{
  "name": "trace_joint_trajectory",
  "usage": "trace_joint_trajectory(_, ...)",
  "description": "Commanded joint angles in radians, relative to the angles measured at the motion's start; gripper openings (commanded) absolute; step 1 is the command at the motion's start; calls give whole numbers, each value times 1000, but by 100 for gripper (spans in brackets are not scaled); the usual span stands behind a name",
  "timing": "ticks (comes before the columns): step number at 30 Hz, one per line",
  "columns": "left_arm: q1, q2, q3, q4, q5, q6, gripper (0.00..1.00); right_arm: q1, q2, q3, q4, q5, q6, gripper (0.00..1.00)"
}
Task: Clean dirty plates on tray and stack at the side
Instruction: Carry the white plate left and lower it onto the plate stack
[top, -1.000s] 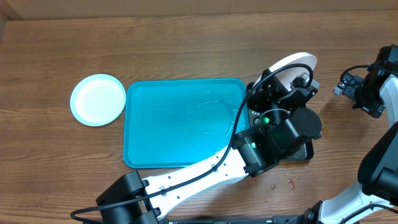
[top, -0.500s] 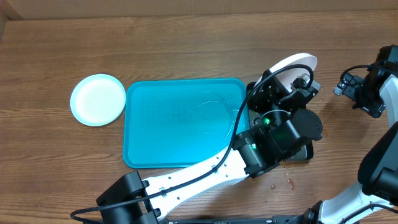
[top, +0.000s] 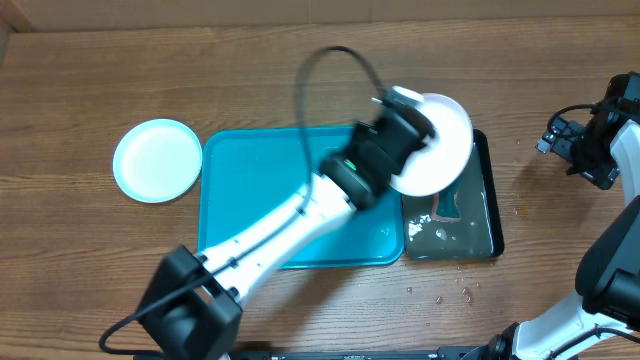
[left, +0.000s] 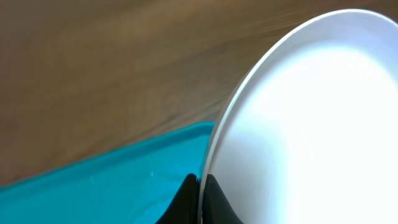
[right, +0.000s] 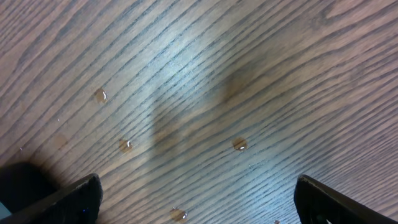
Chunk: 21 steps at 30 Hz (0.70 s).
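I will move the white plate (top: 438, 148) with my left gripper to the left in the overhead view and down onto the light blue plate (top: 157, 160), because that one is beside the tray.
My left gripper (top: 412, 128) is shut on the rim of a white plate (top: 438, 148), which hangs above the seam between the turquoise tray (top: 250, 200) and the black water tray. In the left wrist view the two dark fingers (left: 186, 202) pinch the plate's thin edge, the white plate (left: 311, 124) fills the right side and the tray (left: 93, 186) lies below. A light blue plate (top: 157, 160) lies flat on the table left of the tray. My right gripper (top: 558, 140) hovers open over bare wood at the far right, nothing between its fingertips (right: 68, 199).
A black tray of water (top: 490, 200) sits against the turquoise tray's right side, something dark teal lying in it. Water drops dot the wood below it (top: 450, 295) and under the right gripper (right: 239, 144). The left arm crosses the tray diagonally.
The left arm swung down and leftward off the black tray, carrying the white plate, which now faces more flatly upward. The black tray is uncovered. The right arm stayed put.
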Motion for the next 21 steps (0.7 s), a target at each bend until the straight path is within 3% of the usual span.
trace_joint_trajectory(1, 172, -17, 13, -47, 347, -225, 4, -1, -12, 21, 3, -5, 3, 100)
trace_joint_trajectory(4, 343, -17, 13, -120, 474, -331, 4, -1, -12, 21, 3, -5, 3, 100)
trace_joint_trajectory(9, 633, -17, 13, -227, 558, -362, 4, -1, -12, 21, 3, -5, 3, 100)
trace_joint_trajectory(21, 1202, -17, 3, -459, 478, -365, 4, -1, -12, 21, 3, -5, 3, 100)
